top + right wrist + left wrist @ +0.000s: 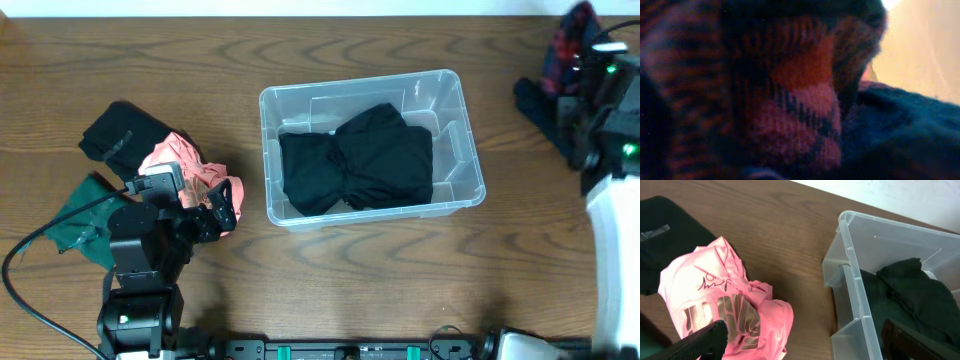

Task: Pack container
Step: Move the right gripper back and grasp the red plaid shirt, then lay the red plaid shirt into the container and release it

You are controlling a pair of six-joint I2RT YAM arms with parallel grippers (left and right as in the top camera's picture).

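The container has room on top of its black garment (372, 158). My right gripper needs to carry the plaid cloth to the left in the overhead view next, lower it there and release it.
The clear plastic container (266, 150) stands mid-table with a black garment (355, 160) lying in it. In the left wrist view, the container's rim (855, 275) is at the right and the black garment (910, 295) is inside. My left gripper (222, 208) is open and empty. It hovers between a pink printed garment (175, 160) and the container, and its fingers (810, 350) straddle the pink garment's edge (715, 295). My right gripper (582, 55) is holding up a red-and-blue plaid garment (568, 35) at the far right. The plaid cloth (790, 100) fills the right wrist view and hides the fingers.
A black garment (118, 135) and a green one (85, 215) lie left of the pink garment. A dark garment (540, 105) lies by the plaid one and shows in the right wrist view (905, 135). The left arm's cable (30, 250) trails at the front left.
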